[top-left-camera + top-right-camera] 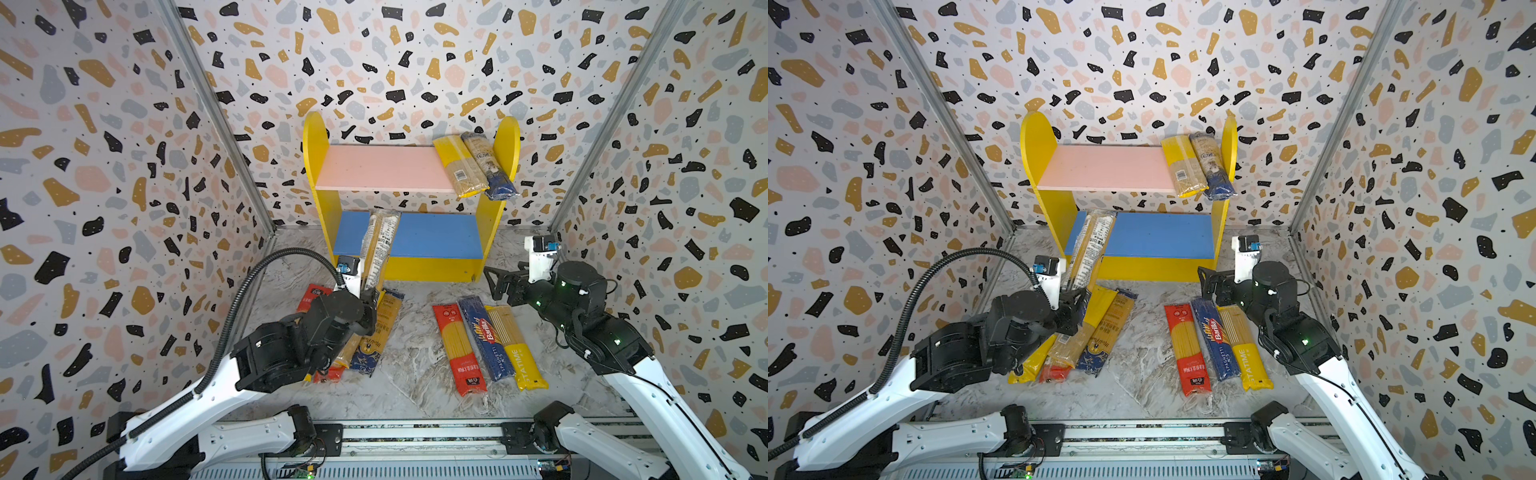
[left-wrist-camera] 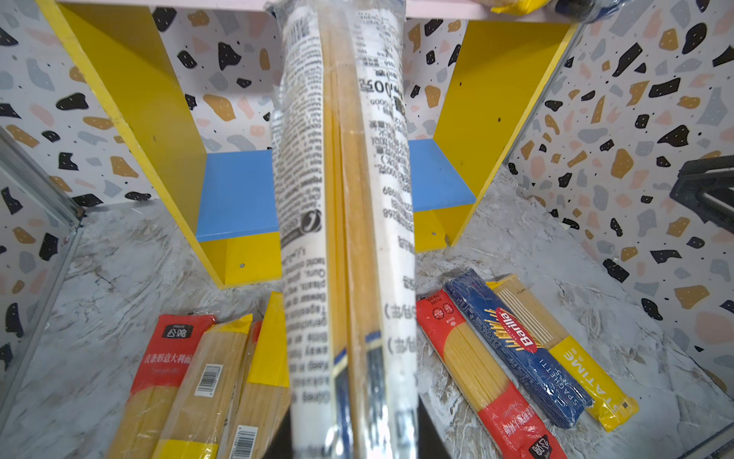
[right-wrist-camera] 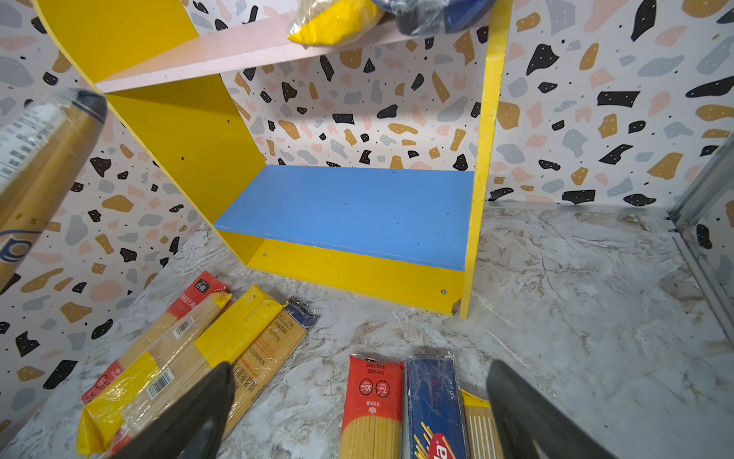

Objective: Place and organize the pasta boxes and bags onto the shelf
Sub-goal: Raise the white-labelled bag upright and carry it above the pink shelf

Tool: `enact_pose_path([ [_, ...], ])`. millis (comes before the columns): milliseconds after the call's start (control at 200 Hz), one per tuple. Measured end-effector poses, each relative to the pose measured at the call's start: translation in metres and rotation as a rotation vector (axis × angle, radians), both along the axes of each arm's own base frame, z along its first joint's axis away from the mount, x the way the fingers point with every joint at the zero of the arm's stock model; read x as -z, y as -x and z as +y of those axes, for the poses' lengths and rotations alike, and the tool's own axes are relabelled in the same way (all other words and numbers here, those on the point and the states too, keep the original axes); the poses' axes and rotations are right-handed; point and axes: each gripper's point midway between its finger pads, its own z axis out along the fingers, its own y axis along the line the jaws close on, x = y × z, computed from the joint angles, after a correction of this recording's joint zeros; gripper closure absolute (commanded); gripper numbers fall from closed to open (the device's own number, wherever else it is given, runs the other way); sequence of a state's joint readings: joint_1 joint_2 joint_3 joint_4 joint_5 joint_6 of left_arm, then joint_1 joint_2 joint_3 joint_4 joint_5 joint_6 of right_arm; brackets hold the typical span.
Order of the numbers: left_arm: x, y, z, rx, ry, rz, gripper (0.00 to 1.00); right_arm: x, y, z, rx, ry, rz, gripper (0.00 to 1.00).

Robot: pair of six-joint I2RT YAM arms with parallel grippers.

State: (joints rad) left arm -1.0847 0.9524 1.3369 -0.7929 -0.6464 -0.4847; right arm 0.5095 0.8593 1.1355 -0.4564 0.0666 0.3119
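The open part of the pink board beside the yellow-ended pack [image 1: 459, 166] lies above and outward, so my left gripper needs to raise the pack with white labels outward next and release it there.
My left gripper [image 1: 368, 303] [image 1: 1073, 299] [image 2: 353, 445] is shut on one end of a pasta pack with white printed labels [image 1: 379, 245] [image 1: 1090, 245] [image 2: 345, 179]. The pack points up and away, over the left part of the shelf's [image 1: 316, 141] [image 1: 1034, 141] [image 2: 127, 99] [image 3: 178, 135] blue lower board [image 1: 436, 235]. On the right of the pink upper board [image 1: 374, 168] lie a yellow-ended pack [image 1: 459, 166] and a dark-blue-ended pack [image 1: 490, 166]. My right gripper [image 1: 492, 282] [image 1: 1206, 282] [image 3: 359, 369] is open and empty, hanging above the far ends of three packs lying side by side.
On the marble table a red pack [image 1: 459, 349], a blue Barilla pack [image 1: 484, 336] and a yellow STATIME pack [image 1: 515, 349] lie at the right. Several more packs [image 1: 376, 332] [image 3: 222, 337] lie partly under my left arm. Patterned walls close in three sides; a rail [image 1: 415, 434] runs along the front.
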Motion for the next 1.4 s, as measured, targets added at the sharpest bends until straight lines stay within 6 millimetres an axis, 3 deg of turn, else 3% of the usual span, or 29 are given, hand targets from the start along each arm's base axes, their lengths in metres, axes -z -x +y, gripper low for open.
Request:
enact_pose_path([
  [215,-0.051,-0.015,-0.017,-0.009,-0.003,-0.079,1.00,-0.010,0.001,0.001,-0.010,-0.016,-0.024,0.01],
  [410,-0.100,-0.048,-0.066,-0.020,-0.017,-0.177,1.00,-0.012,0.002,0.001,-0.010,-0.020,-0.029,0.01],
  [586,-0.128,-0.091,-0.113,-0.047,0.013,-0.250,1.00,-0.017,0.005,-0.003,0.002,-0.026,-0.046,0.01],
  [746,-0.140,-0.152,-0.132,-0.116,0.056,-0.274,1.00,-0.023,0.010,-0.009,0.018,-0.034,-0.068,0.01],
  [911,-0.131,-0.214,-0.134,-0.182,0.133,-0.272,1.00,-0.026,0.013,-0.014,0.036,-0.039,-0.078,0.01],
  [1071,-0.102,-0.249,-0.128,-0.197,0.176,-0.205,1.00,-0.027,0.013,-0.016,0.045,-0.042,-0.079,0.01],
  [1241,-0.084,-0.267,-0.133,-0.179,0.226,-0.155,1.00,-0.025,0.012,-0.019,0.064,-0.039,-0.076,0.01],
  [1402,-0.087,-0.269,-0.141,-0.137,0.300,-0.138,1.00,-0.022,0.009,-0.019,0.075,-0.032,-0.069,0.01],
])
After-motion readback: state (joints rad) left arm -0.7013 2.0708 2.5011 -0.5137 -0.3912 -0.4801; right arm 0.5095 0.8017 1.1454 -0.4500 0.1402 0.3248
